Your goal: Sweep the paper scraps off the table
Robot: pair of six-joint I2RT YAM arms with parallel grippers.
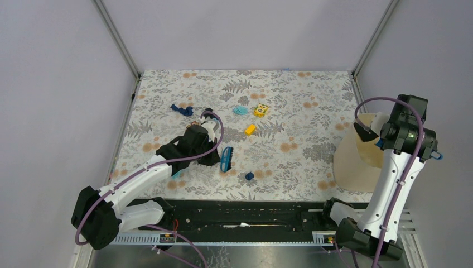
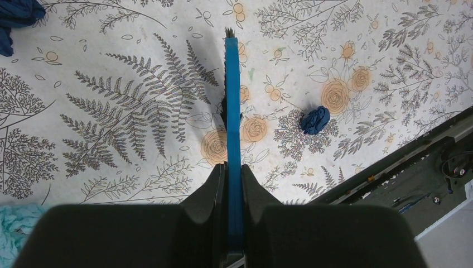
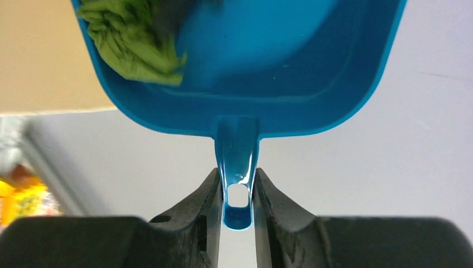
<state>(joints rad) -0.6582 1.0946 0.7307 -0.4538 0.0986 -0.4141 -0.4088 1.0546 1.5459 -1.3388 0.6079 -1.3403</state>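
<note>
The dark blue wad is still unswept, so next my right gripper will tip the pan out over the container, then lower to the tabletop point(image 1: 283, 167) beside that wad and release.
My left gripper point(image 1: 215, 156) point(image 2: 231, 170) is shut on a blue brush point(image 1: 226, 158) point(image 2: 232, 106), held edge-on low over the table point(image 1: 312, 89). A dark blue paper wad point(image 1: 249, 176) point(image 2: 315, 120) lies just right of the brush. More scraps lie around: a dark blue one point(image 1: 182, 109) point(image 2: 17, 14), a light cyan one point(image 1: 241, 110), and a light cyan one by my left arm point(image 1: 175, 174) point(image 2: 17, 223). My right gripper point(image 1: 368, 131) point(image 3: 235, 176) is shut on the handle of the blue dustpan point(image 3: 251, 67), raised at the right. A green wad point(image 3: 134, 42) lies in the pan.
A beige container point(image 1: 357, 162) point(image 3: 44, 56) stands at the table's right edge, under the raised dustpan. A smooth yellow block point(image 1: 250, 129) and a yellow and white toy point(image 1: 260, 110) lie mid-table. Grey walls and a metal frame surround the table.
</note>
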